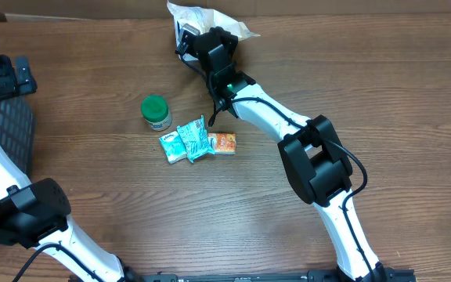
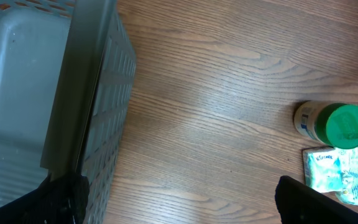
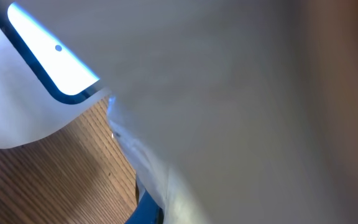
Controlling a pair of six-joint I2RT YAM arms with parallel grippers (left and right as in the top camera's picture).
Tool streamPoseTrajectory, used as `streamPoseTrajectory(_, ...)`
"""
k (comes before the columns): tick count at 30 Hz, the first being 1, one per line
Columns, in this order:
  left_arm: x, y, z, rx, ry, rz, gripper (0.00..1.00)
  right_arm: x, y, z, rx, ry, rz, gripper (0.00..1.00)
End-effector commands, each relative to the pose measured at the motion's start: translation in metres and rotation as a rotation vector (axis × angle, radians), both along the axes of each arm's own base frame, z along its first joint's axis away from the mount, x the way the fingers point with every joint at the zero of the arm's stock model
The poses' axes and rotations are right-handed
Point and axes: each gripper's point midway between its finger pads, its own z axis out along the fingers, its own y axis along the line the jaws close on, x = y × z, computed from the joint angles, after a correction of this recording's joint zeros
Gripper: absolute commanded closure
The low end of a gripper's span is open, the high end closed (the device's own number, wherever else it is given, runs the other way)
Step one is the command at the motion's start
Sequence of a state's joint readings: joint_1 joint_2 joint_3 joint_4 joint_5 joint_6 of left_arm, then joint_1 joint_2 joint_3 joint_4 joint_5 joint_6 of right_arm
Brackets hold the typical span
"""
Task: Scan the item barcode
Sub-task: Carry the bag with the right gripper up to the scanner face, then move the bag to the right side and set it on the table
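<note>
My right gripper should carry the bag point(image 1: 202, 17) up, then to the right in the overhead view and down, to release it on the bare tabletop clear of the packets.
My right gripper point(image 1: 196, 39) is at the far middle of the table, shut on a white plastic bag point(image 1: 202, 17). That bag point(image 3: 247, 106) fills most of the right wrist view and hides the fingers. Beside it is the scanner's white panel point(image 3: 17, 87) with a dark-blue edge point(image 3: 42, 56). My left gripper point(image 2: 179, 202) is open above bare wood, with nothing between its fingers point(image 2: 61, 199). In the overhead view the left gripper point(image 1: 10, 77) is at the far left.
A green-lidded bottle point(image 1: 156, 112), teal packets point(image 1: 185, 144) and an orange packet point(image 1: 223, 142) lie mid-table. The bottle point(image 2: 337, 124) and a teal packet point(image 2: 325, 171) also show right of the left gripper. A grey mesh basket point(image 2: 98, 124) stands at its left, at the table's left edge point(image 1: 6, 125).
</note>
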State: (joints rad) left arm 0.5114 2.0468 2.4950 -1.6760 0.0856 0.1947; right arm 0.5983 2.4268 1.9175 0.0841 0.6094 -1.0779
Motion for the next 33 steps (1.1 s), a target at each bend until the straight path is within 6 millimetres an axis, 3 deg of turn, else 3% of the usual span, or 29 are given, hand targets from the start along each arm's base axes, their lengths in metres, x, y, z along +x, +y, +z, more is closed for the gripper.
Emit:
streamPoseTrajectory(1, -0.004, 0.000, 0.016, 0.032, -0.040, -0.015, 0.01, -0.004, 0.011, 0.017, 0.034, -0.031, 0.005, 0.96)
streamPoseTrajectory(5, -0.004, 0.000, 0.016, 0.032, -0.040, -0.016, 0.00, -0.009, 0.016, 0.036, 0.131, -0.050, -0.009, 0.96)
streamPoseTrajectory(13, -0.004, 0.000, 0.016, 0.032, -0.040, -0.016, 0.01, -0.043, 0.001, 0.142, 0.398, -0.059, -0.019, 0.96)
streamPoseTrajectory(15, -0.004, 0.000, 0.016, 0.032, -0.040, -0.016, 0.00, -0.081, -0.014, 0.196, 0.579, -0.004, -0.023, 0.96)
streamPoseTrajectory(17, -0.004, 0.000, 0.016, 0.032, -0.040, -0.016, 0.00, -0.122, -0.025, 0.226, 0.749, 0.117, 0.007, 0.96)
streamPoseTrajectory(19, -0.004, 0.000, 0.016, 0.032, -0.040, -0.016, 0.00, -0.152, -0.033, 0.242, 0.870, 0.217, 0.028, 0.96)
streamPoseTrajectory(23, -0.004, 0.000, 0.016, 0.032, -0.040, -0.016, 0.00, -0.205, -0.066, 0.258, 1.062, 0.433, 0.015, 0.96)
streamPoseTrajectory(26, -0.004, 0.000, 0.016, 0.032, -0.040, -0.015, 0.01, -0.231, -0.100, 0.252, 1.139, 0.573, -0.047, 0.96)
streamPoseTrajectory(33, -0.004, 0.000, 0.016, 0.032, -0.040, -0.015, 0.00, -0.249, -0.168, 0.205, 1.251, 0.854, -0.268, 0.96)
